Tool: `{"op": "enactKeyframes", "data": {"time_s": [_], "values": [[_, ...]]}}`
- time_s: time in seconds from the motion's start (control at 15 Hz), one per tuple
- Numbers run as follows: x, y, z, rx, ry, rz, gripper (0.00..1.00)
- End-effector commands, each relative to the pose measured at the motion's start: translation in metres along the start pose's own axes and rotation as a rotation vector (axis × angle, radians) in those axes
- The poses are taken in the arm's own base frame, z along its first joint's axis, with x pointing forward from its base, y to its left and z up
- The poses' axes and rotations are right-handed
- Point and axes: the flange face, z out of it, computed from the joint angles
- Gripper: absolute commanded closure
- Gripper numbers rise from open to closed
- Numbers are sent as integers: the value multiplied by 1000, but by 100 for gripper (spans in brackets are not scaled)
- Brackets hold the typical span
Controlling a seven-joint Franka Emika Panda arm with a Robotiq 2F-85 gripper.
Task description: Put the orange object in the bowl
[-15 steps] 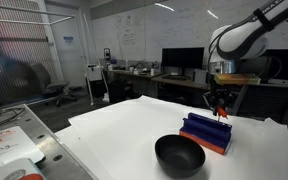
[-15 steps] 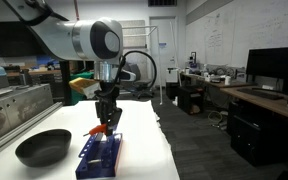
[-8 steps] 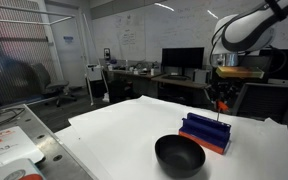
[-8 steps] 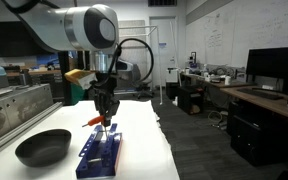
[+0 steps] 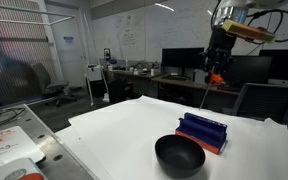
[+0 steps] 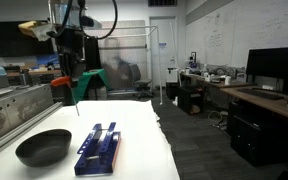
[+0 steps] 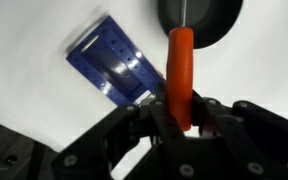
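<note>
My gripper holds the orange object high above the bowl's rim and should go down, away from the blue rack (image 5: 203,132), over the black bowl's opening (image 5: 180,151) to release it.
My gripper (image 5: 217,62) is shut on the orange object (image 5: 215,77), a slender orange-red stick with a thin shaft hanging below it. It hangs high above the white table in both exterior views (image 6: 68,80). The glossy black bowl (image 5: 179,155) sits on the table, next to the blue ridged rack (image 5: 203,132). In the wrist view the orange object (image 7: 181,70) stands between my fingers (image 7: 182,115). Its tip points over the bowl (image 7: 199,15), and the rack (image 7: 114,65) lies beside it. Bowl (image 6: 42,147) and rack (image 6: 97,148) are well below the gripper.
The white table (image 5: 124,130) spreads around the bowl. A metal counter with papers (image 5: 9,145) stands beside it. Desks with monitors (image 5: 182,60) and chairs line the back of the room.
The gripper has risen steeply from just above the blue rack, carrying the orange object up with it. Bowl and rack have not moved.
</note>
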Motion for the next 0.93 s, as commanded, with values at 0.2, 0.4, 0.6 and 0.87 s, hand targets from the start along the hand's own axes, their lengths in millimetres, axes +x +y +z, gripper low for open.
{"op": "enactKeyframes", "data": {"time_s": [0.2,0.4,0.6,0.87], "values": [[18,-22,30,277,-245,-43,85],[31,-15,85,331,-369,-27,85],[33,-12,133,310,-389,-25,85],[32,-13,172,306,-343,-75,85]]}}
